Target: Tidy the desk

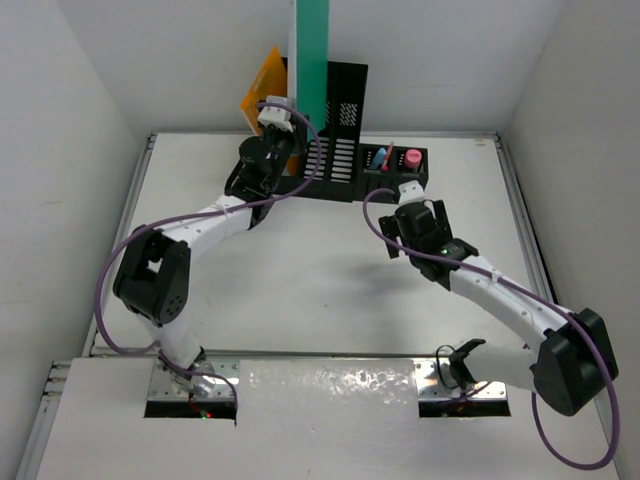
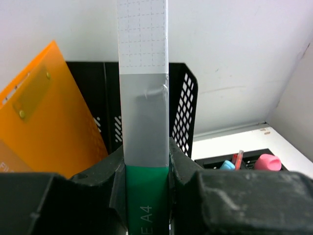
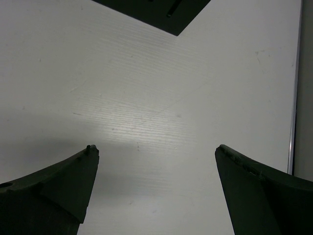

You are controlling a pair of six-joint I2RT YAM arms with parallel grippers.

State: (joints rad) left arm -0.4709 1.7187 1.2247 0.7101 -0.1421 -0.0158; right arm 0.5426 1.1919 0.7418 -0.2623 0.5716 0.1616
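The left gripper moves over the holder's free slot [image 1: 315, 160] next, lowers the green and grey folder and lets go. The slot is below the gripper and to its right in the top view.
On the white desk [image 1: 300, 270] my left gripper [image 1: 295, 115] is at the back, shut on the spine of a tall green and grey A4 folder [image 1: 311, 60] that stands upright. In the left wrist view, both fingers [image 2: 110, 169] press the folder [image 2: 145, 117] from either side, in front of the black slotted file holder [image 2: 185, 105]. An orange folder [image 2: 41, 122] leans in the holder to the left. My right gripper [image 1: 412, 205] hangs over the bare desk [image 3: 161, 93] right of centre, open, with nothing between its fingertips [image 3: 90, 156].
A low black tray [image 1: 393, 160] right of the file holder [image 1: 340, 130] holds pens and a pink eraser [image 2: 267, 162]. A black corner [image 3: 156, 12] lies just ahead of the right gripper. A metal rail [image 3: 294, 98] runs along the desk's right edge. White walls enclose the desk.
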